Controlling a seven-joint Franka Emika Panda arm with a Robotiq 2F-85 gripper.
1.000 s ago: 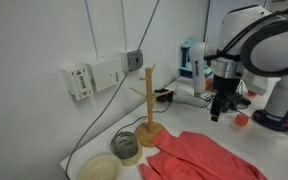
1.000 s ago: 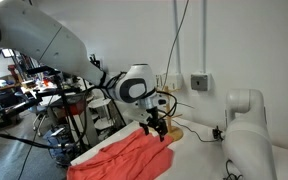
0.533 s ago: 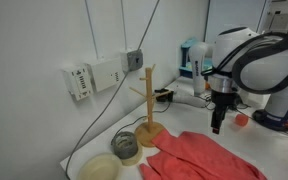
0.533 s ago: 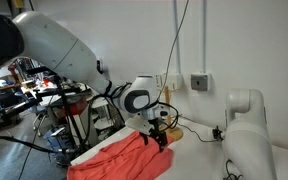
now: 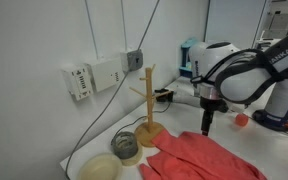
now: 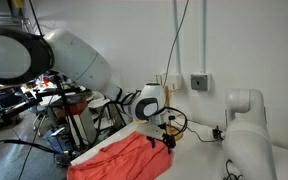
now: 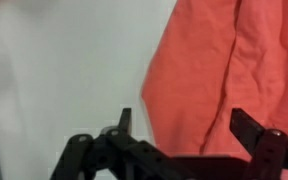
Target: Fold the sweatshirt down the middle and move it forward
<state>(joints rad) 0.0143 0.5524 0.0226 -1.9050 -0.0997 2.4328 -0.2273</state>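
Observation:
My gripper will go down and a little toward the mug tree, onto the sweatshirt's far edge (image 5: 191, 136) (image 7: 174, 135).
The sweatshirt (image 5: 206, 158) is a wrinkled coral garment spread over the white table, seen in both exterior views (image 6: 124, 158). My gripper (image 5: 206, 127) hangs just above its far edge, pointing down. In an exterior view the gripper (image 6: 167, 143) sits low over the cloth's end nearest the mug tree. In the wrist view the gripper (image 7: 184, 125) stands open, its dark fingers (image 7: 125, 122) spread wide with the sweatshirt (image 7: 234, 70) lying below and between them. Nothing is held.
A wooden mug tree (image 5: 147, 103) stands beside the cloth's edge. A roll of grey tape (image 5: 126, 146) and a pale bowl (image 5: 101, 168) sit at the near corner. A cable (image 5: 94, 128) trails along the wall. Boxes (image 5: 102, 74) hang on the wall behind.
The gripper has come down and moved toward the mug tree, ending just above the sweatshirt's edge. Its jaws stayed open. The cloth has not moved.

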